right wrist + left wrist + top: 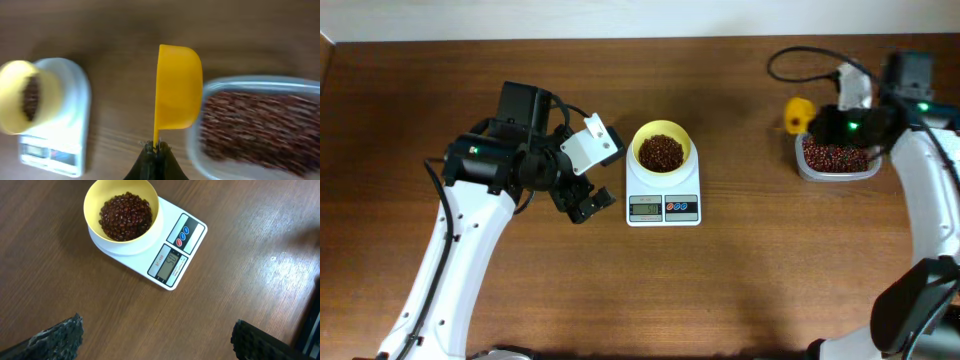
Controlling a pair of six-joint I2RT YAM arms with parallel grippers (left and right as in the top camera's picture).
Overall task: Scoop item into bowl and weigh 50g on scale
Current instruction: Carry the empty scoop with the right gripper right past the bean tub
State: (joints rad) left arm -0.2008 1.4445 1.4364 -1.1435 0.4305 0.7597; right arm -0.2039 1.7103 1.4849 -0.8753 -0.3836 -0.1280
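Observation:
I will lift my right gripper past the tub, then go back and lower the yellow scoop onto the empty table (pixel 784 217).
The pale-yellow bowl (pixel 662 143) stands on the white scale (pixel 663 197) and holds dark reddish-brown beans (pixel 661 152). In the left wrist view the bowl (pixel 122 215) with beans (pixel 125 216) sits on the scale (pixel 165 255), whose display shows digits. My left gripper (pixel 588 203) is open and empty just left of the scale; its fingertips (pixel 157 337) frame bare table. My right gripper (pixel 155 148) is shut on the handle of the yellow scoop (pixel 177 85), next to the clear tub of beans (pixel 260 127). From overhead the scoop (pixel 799 114) is left of the tub (pixel 837 158).
A black cable (pixel 800 60) loops in the air from the right gripper at the back right. The right arm (pixel 930 190) runs down the right edge. The table's back edge meets a white wall.

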